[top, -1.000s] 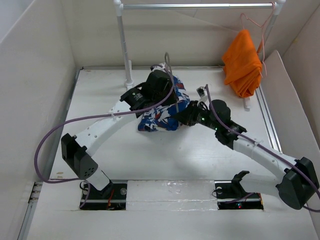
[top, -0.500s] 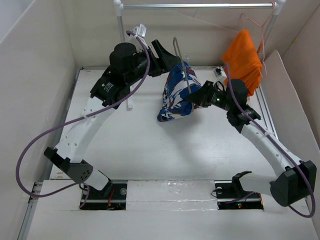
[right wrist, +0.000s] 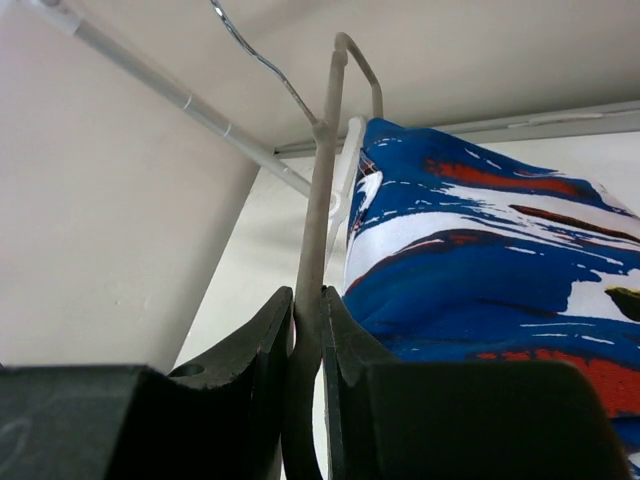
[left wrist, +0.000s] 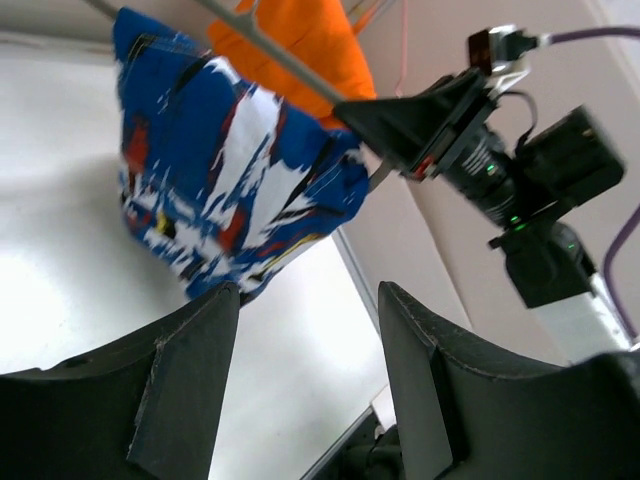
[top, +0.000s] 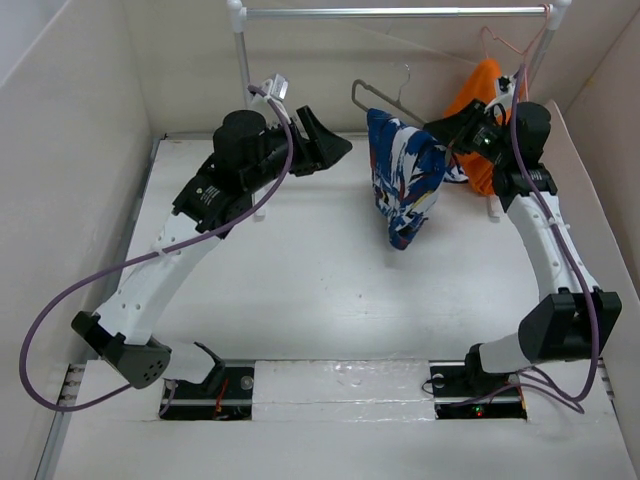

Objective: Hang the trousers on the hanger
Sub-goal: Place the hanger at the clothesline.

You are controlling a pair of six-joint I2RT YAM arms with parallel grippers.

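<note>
My right gripper moves up and outward toward the pink hanger next, seats the free hook and releases, since the metal rail likely runs above and outward of it.
The trousers [top: 405,175] hang folded over the lower bar of the dark grey hanger [top: 372,101], held in the air below the rail. My right gripper [top: 452,130] is shut on the hanger's bar [right wrist: 325,150], with the trousers [right wrist: 480,260] right beside its fingers. My left gripper [top: 335,147] is open and empty, to the left of the hanger and apart from it. In the left wrist view the trousers [left wrist: 220,170] hang beyond its open fingers [left wrist: 190,350], and the hanger bar [left wrist: 270,55] runs to the right gripper [left wrist: 400,130].
A metal rail [top: 400,12] crosses the back on a white post [top: 243,80]. An orange garment [top: 482,85] on a thin pink hanger [top: 500,42] hangs at the rail's right end, just behind my right arm. White walls close in both sides.
My right arm has lifted the hanger with the trousers off the table, up and to the right toward the rail. My left arm rose and now stands apart from the hanger, open.
</note>
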